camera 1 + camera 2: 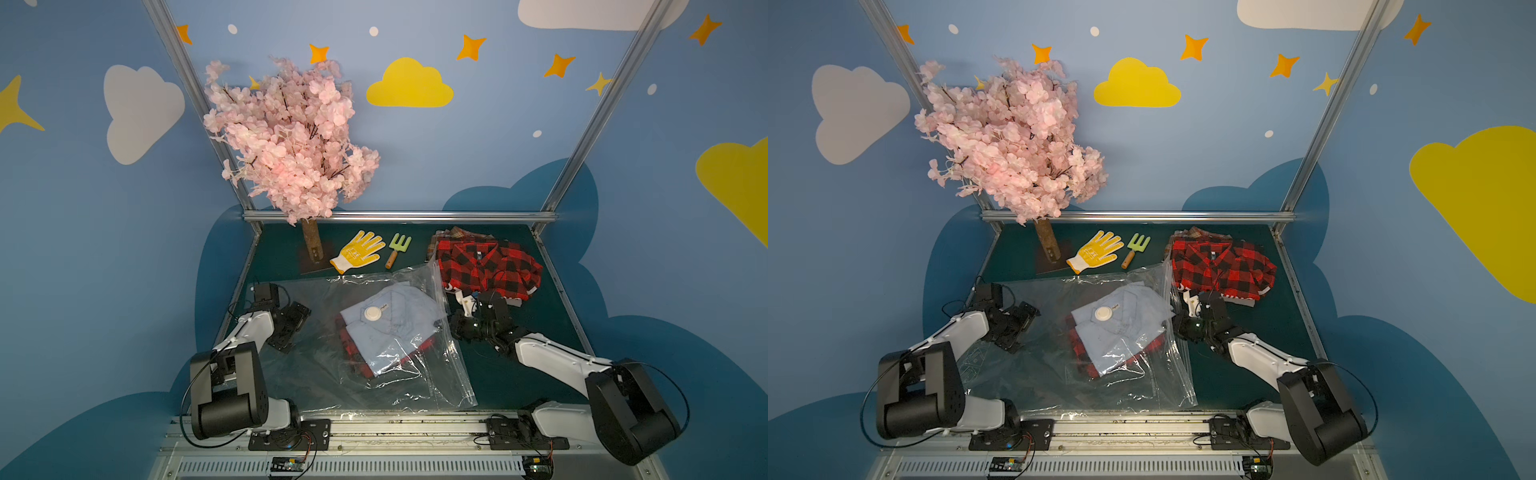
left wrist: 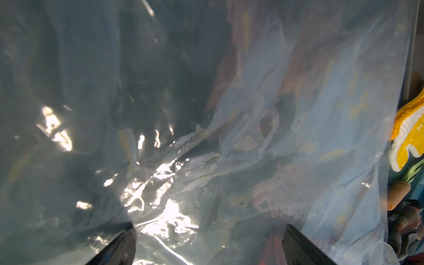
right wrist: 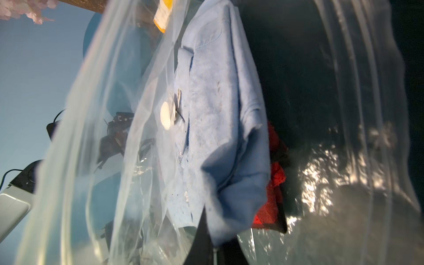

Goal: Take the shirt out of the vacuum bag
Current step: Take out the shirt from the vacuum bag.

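Note:
My right gripper draws back and away from the bag's opening over bare tabletop next and releases the blue shirt's corner, because the blue shirt (image 1: pixel 395 332) still lies under film.
The clear vacuum bag (image 1: pixel 307 374) (image 1: pixel 1025 374) lies spread over the middle of the table, its white valve disc (image 1: pixel 372 312) (image 3: pixel 166 115) on top. Inside it a folded light blue shirt (image 1: pixel 395 332) (image 1: pixel 1121 336) (image 3: pixel 220 103) rests on a red plaid shirt (image 1: pixel 347 340) (image 3: pixel 276 181). My right gripper (image 1: pixel 444 323) (image 1: pixel 1177 322) (image 3: pixel 216 247) sits at the bag's right-hand mouth, shut on a corner of the blue shirt. Over the bag's left part my left gripper (image 1: pixel 296 328) (image 1: pixel 1022 328) (image 2: pixel 208 231) stands open, with only plastic film between its fingers.
A second red plaid shirt (image 1: pixel 486 266) lies on folded clothes at the back right, just beyond my right wrist. A yellow glove (image 1: pixel 359 250) (image 2: pixel 410 137) and a green hand fork (image 1: pixel 398 248) lie behind the bag. A pink blossom tree (image 1: pixel 291 137) stands at the back left.

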Controlling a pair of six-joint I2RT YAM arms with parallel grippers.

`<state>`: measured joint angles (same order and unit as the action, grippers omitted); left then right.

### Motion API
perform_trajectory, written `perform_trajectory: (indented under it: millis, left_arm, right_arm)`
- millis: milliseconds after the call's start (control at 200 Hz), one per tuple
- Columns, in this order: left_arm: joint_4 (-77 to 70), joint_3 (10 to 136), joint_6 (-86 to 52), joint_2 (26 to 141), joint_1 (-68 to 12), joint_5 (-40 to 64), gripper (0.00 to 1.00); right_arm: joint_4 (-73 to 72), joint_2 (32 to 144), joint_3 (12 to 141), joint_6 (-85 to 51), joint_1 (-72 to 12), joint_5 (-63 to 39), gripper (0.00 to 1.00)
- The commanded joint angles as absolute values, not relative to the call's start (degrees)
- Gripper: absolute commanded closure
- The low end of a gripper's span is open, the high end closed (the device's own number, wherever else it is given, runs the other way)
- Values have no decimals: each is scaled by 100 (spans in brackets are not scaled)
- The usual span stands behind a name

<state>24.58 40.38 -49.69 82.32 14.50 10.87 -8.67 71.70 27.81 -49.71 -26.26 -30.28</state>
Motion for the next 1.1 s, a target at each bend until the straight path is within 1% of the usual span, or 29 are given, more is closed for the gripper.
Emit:
perform_trajectory:
  millis: [0, 205, 325, 435, 515, 576, 631, 676, 756, 991, 1096]
  left_arm:
    - [2222, 3682, -4928, 8733, 1485, 922, 1]
    - [2234, 3674, -4887, 8711, 1521, 889, 1]
    - [2239, 3664, -4869, 8737, 1541, 887, 1]
    - [2222, 3656, -4860, 8768, 1572, 876, 1]
    - [2197, 3650, -4860, 8778, 1578, 879, 1]
    - [2167, 3648, -4856, 8804, 1575, 905, 1]
    - [2131, 3639, -4860, 8825, 1578, 936, 1]
    - [2115, 3638, -4860, 8847, 1582, 958, 1]
    - [2103, 3622, -4852, 8844, 1582, 977, 1]
    - [2025, 3606, -4825, 8885, 1600, 1041, 1]
    - [1979, 3612, -4825, 8929, 1603, 1098, 2]
  right_arm:
    - [-27, 6662, 2581, -5032, -2573, -2804, 100]
    - [1192, 5609, 2292, -5287, -2513, -2189, 98]
    - [1588, 4886, 1933, -5266, -2487, -1830, 97]
    - [1868, 4275, 1650, -5240, -2463, -1613, 92]
    - [2204, 4140, 1617, -5114, -2419, -1545, 88]
    - [2132, 4180, 1568, -5040, -2367, -1626, 84]
    - [1994, 4275, 1575, -4995, -2321, -1676, 84]
    - [1902, 4360, 1635, -4923, -2290, -1687, 86]
    - [1774, 4498, 1855, -4798, -2243, -1717, 100]
    - [1929, 4743, 2861, -4288, -2230, -1740, 100]
    - [2045, 4890, 3011, -4234, -2224, -1776, 100]
